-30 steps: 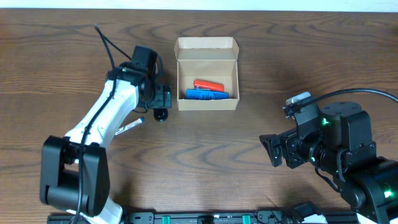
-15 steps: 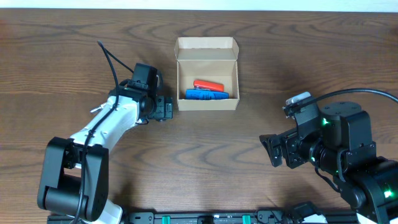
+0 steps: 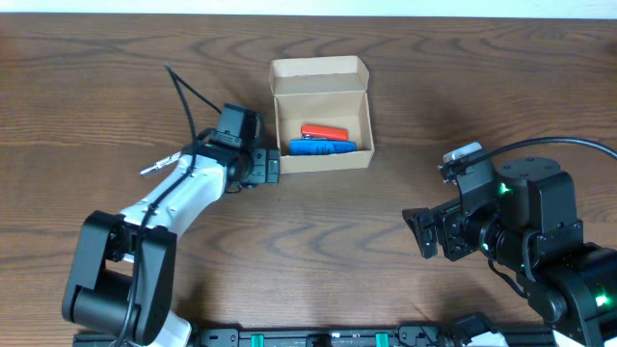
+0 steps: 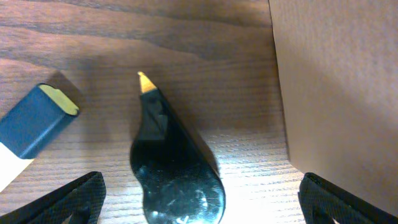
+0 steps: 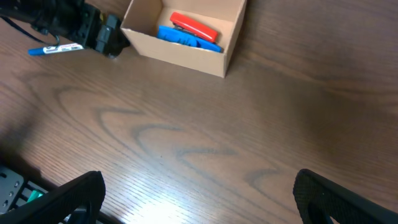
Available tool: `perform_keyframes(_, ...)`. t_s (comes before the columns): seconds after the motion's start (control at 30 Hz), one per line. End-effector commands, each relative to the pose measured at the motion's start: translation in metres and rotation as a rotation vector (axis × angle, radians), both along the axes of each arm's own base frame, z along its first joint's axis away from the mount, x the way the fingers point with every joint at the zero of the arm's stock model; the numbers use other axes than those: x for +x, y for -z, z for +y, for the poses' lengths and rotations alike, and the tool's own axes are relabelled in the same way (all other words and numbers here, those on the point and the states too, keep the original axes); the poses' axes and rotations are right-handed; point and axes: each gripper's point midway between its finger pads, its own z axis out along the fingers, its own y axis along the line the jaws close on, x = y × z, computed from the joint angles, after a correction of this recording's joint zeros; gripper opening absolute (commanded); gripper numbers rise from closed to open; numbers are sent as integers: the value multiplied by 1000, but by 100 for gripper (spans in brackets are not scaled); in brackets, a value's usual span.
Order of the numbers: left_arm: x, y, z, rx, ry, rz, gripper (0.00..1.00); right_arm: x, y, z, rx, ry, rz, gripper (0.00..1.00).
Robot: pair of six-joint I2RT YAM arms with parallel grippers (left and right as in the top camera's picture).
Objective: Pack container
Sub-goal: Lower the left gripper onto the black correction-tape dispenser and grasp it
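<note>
The black object is below my left gripper, and its wide body [image 4: 179, 183] is not yet between the open fingers. My left gripper should go down next and close across the object's body.
The tan cardboard container [image 3: 322, 159] stands open at the table's back middle, its lid flap folded back. A red item [image 3: 322, 131] and a blue item [image 3: 318, 147] lie inside; they also show in the right wrist view [image 5: 194, 27]. My left gripper [image 3: 274, 171] is open at the container's front left corner. In the left wrist view a glossy black teardrop object with a yellow tip [image 4: 168, 162] lies on the table below the spread fingers [image 4: 202, 202], with the container's wall [image 4: 339, 93] to the right. My right gripper [image 3: 422, 234] is open and empty, far right.
A blue-capped pen [image 4: 37, 121] lies left of the black object; it shows behind the left arm in the right wrist view [image 5: 55, 49]. A cable [image 3: 188, 92] loops up from the left arm. Bare wood table [image 3: 347, 241] lies between the arms.
My left gripper has moved right, to the container's front left corner, covering the black object from above. The container looks slightly turned. The right arm has not moved.
</note>
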Motion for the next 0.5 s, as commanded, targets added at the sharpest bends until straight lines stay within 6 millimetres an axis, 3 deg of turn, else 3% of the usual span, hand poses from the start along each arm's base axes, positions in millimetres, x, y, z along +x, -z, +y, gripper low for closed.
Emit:
perform_keyframes(0.0, -4, 13, 8, 62, -48, 18, 100, 0, 1, -1, -7, -7, -2, 99)
perform_keyframes(0.1, -3, 15, 11, 63, -74, 22, 100, 0, 1, -1, -7, -7, -2, 99)
perform_keyframes(0.13, -3, 16, 12, 63, -77, 23, 94, 0, 1, -1, -7, -7, -2, 99)
perform_keyframes(0.47, -2, 34, 13, 74, -78, 51, 82, 0, 1, -1, -7, -7, -2, 99)
